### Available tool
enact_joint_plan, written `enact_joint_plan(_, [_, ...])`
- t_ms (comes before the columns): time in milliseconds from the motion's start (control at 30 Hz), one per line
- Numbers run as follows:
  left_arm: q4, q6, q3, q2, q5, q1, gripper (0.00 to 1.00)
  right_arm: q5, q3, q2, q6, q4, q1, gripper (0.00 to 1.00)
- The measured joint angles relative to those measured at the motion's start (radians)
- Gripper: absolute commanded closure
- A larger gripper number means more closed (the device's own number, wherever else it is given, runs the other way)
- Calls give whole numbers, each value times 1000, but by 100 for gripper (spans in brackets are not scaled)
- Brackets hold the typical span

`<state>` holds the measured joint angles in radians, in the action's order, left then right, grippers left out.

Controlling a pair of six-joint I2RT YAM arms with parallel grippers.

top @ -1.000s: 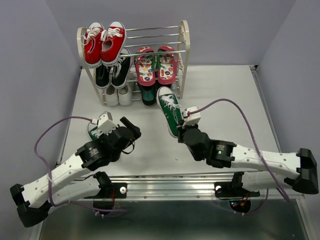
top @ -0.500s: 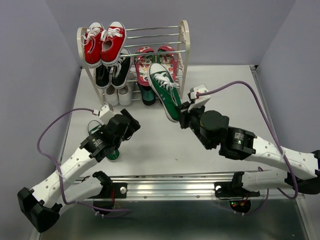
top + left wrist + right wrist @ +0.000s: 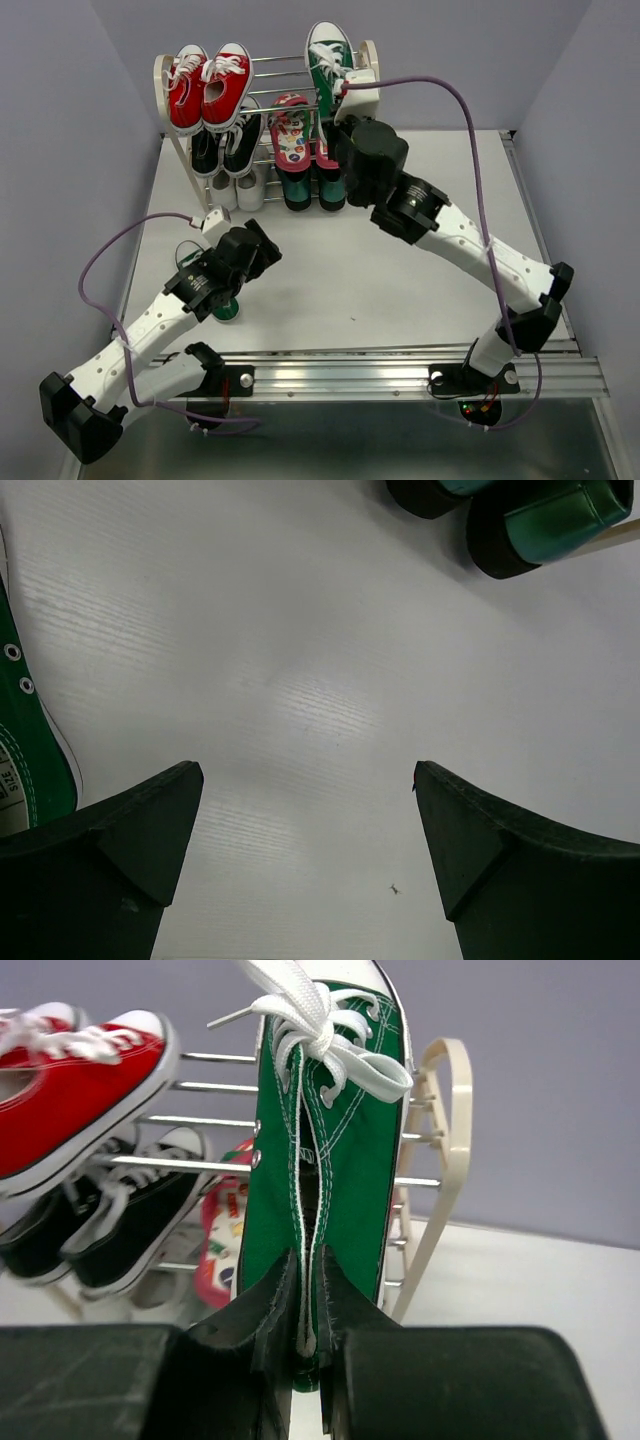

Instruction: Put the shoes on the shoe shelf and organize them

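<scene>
I will next move my right gripper outward, lower the sneaker onto the top level's bare rods by the cream end frame (image 3: 418, 1181) and let go of it.
My right gripper (image 3: 338, 108) is shut on the heel edge of a green canvas sneaker (image 3: 328, 52) and holds it toe-up over the right side of the shoe shelf's (image 3: 372, 75) top tier. In the right wrist view the gripper (image 3: 308, 1310) pinches the sneaker (image 3: 335, 1150) in front of the chrome rods. The other green sneaker (image 3: 186, 258) lies on the table, partly under my left arm. My left gripper (image 3: 262, 250) is open and empty above the table; in its wrist view (image 3: 305, 820) the sneaker (image 3: 25, 750) shows at the left edge. Red-strapped flip-flops (image 3: 292, 135) sit on the middle tier. Dark green loafers (image 3: 297, 190) stand below.
Red sneakers (image 3: 208, 85) fill the top tier's left half, black sneakers (image 3: 225, 145) the tier below, with a white pair (image 3: 235, 190) at the bottom. Grey walls close in behind and at both sides.
My right arm has lifted the green sneaker from in front of the lower tiers up and back to the shelf's top tier. My left arm swung slightly forward off the other sneaker, then stayed still.
</scene>
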<state>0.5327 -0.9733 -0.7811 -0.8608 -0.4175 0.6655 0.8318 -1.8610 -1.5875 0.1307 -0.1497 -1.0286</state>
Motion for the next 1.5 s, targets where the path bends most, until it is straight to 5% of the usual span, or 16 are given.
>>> enact_joint_plan(433, [18,-12,53,58,0,-7,1,-175,-340,-354,66,0,274,99])
enact_joint_plan(700, [39,-22,55,79,-1,-7,1,-303,-364,-396,10,-29,369,95])
enact_joint_plan(800, [47,-28,55,79,-2,-7,1,-360,-364,-393,-24,-29,391,85])
enact_joint_plan(900, [57,-35,55,78,-3,-7,1,-389,-364,-392,-38,-29,396,61])
enact_joint_plan(1167, [85,-83,79,79,-9,-7,1,-402,-364,-391,-79,2,403,32])
enact_joint_plan(1300, [117,-117,87,80,-8,-7,1,-404,-364,-388,-108,2,406,3])
enact_joint_plan(1500, [216,-199,87,91,-32,-7,1,-453,-295,-302,-148,2,406,0])
